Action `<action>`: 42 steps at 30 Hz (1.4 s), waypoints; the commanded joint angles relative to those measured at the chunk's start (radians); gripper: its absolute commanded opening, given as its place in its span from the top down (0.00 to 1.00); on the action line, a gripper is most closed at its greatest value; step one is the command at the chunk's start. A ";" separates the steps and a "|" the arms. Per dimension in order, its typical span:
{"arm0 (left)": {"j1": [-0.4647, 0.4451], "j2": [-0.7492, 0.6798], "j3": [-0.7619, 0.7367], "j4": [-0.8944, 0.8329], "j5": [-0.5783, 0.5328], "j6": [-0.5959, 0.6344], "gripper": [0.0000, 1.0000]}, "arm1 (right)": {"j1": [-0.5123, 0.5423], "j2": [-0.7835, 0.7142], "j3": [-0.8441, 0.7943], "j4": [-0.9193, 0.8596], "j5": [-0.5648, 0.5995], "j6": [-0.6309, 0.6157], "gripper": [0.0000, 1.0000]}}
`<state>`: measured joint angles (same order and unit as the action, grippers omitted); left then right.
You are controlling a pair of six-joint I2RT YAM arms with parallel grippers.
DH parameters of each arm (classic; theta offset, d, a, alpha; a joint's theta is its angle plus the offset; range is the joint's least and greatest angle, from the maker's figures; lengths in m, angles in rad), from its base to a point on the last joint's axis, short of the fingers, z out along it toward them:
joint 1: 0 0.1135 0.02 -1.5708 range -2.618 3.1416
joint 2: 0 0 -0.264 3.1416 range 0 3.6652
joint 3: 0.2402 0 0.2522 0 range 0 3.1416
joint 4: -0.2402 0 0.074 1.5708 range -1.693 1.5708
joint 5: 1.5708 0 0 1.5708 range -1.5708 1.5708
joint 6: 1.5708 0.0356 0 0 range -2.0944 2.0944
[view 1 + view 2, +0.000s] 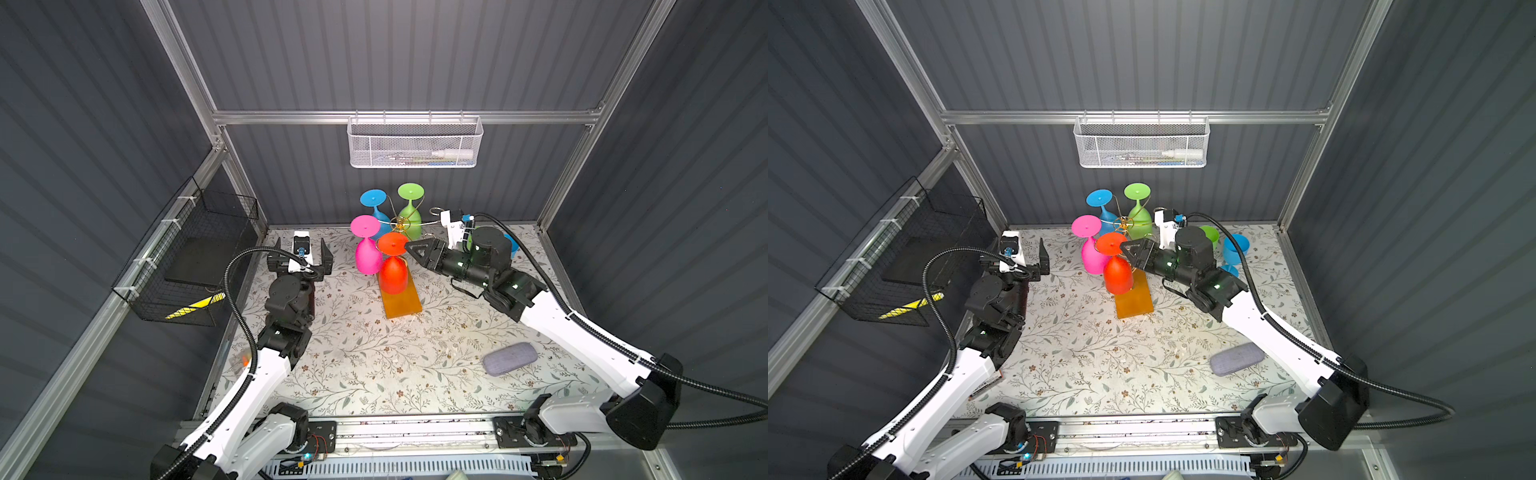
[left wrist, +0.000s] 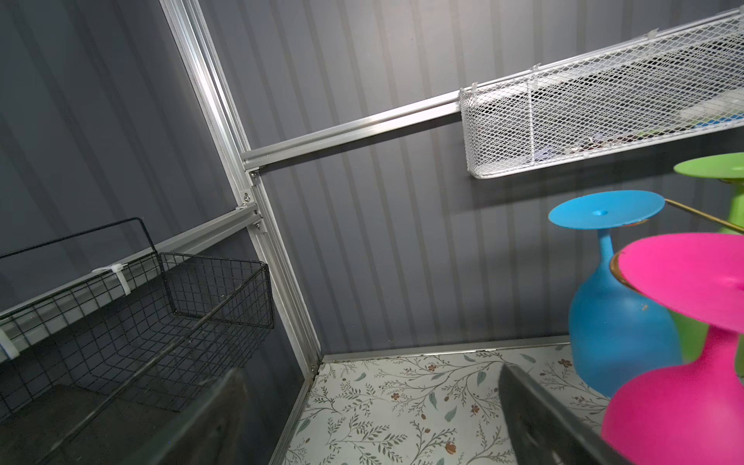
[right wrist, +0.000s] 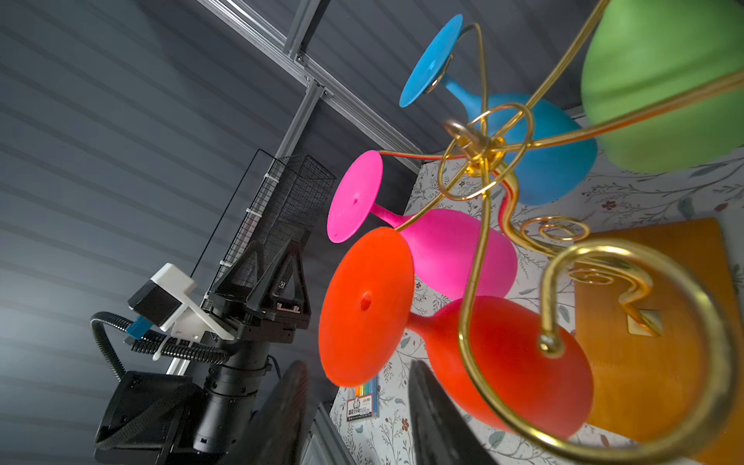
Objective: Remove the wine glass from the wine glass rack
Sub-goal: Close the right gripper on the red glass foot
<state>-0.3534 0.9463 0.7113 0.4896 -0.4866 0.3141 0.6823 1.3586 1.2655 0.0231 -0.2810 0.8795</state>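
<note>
The orange-red glass's foot rim (image 1: 404, 246) (image 3: 351, 382) lies just ahead of my right gripper, between its open fingers, so I need to advance the fingers toward the pink glass and close.
The gold wire wine glass rack (image 1: 401, 226) (image 3: 477, 149) stands on its amber base (image 1: 402, 302) (image 1: 1133, 301) at the back of the mat. Hanging upside down on its arms are an orange-red wine glass (image 1: 392, 272) (image 1: 1117, 274) (image 3: 507, 362), a pink one (image 1: 368, 257) (image 2: 684, 402), a blue one (image 1: 377, 210) and a green one (image 1: 410, 216). My right gripper (image 1: 409, 248) (image 1: 1125, 248) (image 3: 357, 364) is open, its fingers straddling the rim of the orange-red glass's foot without touching it. My left gripper (image 1: 299, 259) (image 1: 1017, 259) (image 2: 370, 394) is open and empty, left of the pink glass.
A green glass (image 1: 1209, 235) and a blue glass (image 1: 1235, 249) stand upright on the mat behind my right arm. A grey case (image 1: 509, 358) lies front right. A white mesh basket (image 1: 413, 143) hangs on the back wall, a black wire basket (image 1: 191, 257) on the left wall.
</note>
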 commanded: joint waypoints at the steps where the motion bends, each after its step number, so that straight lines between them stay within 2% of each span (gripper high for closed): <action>1: 0.005 -0.024 -0.009 0.006 -0.008 -0.003 0.01 | 0.008 0.024 0.043 0.020 0.011 0.013 0.56; 33: 0.005 -0.030 -0.010 0.004 -0.006 -0.010 0.00 | 0.039 0.095 0.126 -0.078 0.051 0.011 0.57; 38: 0.005 -0.035 -0.010 0.005 -0.008 -0.008 0.01 | 0.039 0.106 0.137 -0.081 0.052 0.013 0.62; 42: 0.005 -0.035 -0.010 0.005 -0.007 -0.009 0.01 | 0.039 0.109 0.142 -0.080 0.051 0.015 0.70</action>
<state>-0.3534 0.9329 0.7113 0.4892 -0.4870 0.3134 0.7162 1.4597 1.3773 -0.0566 -0.2363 0.8932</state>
